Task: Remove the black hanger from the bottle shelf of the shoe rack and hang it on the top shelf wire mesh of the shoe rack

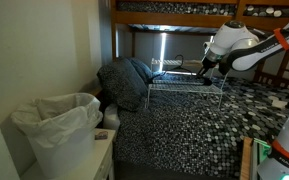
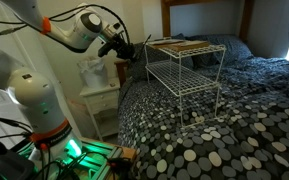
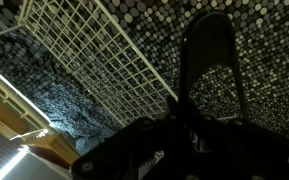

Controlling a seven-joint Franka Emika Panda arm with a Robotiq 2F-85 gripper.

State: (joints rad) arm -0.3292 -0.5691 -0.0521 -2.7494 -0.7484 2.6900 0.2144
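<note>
My gripper's dark fingers are above the white mesh's edge point(image 2: 152, 66), so my gripper will next go down a little beside the rack point(image 2: 189, 65) and release the black hanger at that edge.
A white wire rack point(image 2: 189, 65) stands on the bed with the pebble-pattern cover; it also shows in an exterior view point(image 1: 184, 85). My gripper point(image 2: 122, 47) is beside the rack's top mesh shelf, at its long side, and is shut on the black hanger point(image 2: 137, 50). In the wrist view the hanger point(image 3: 209, 60) sticks out from the dark jaws point(image 3: 174, 125) as a black loop. The white mesh point(image 3: 94, 60) lies just beside it, and I cannot tell whether they touch. In an exterior view my gripper point(image 1: 206, 63) sits at the rack's top edge.
A bin lined with a white bag point(image 1: 59, 125) stands beside the bed, on a white nightstand point(image 2: 99, 100). A dark bundle of bedding point(image 1: 129, 80) lies near the rack. A wooden upper bunk point(image 1: 174, 15) hangs overhead.
</note>
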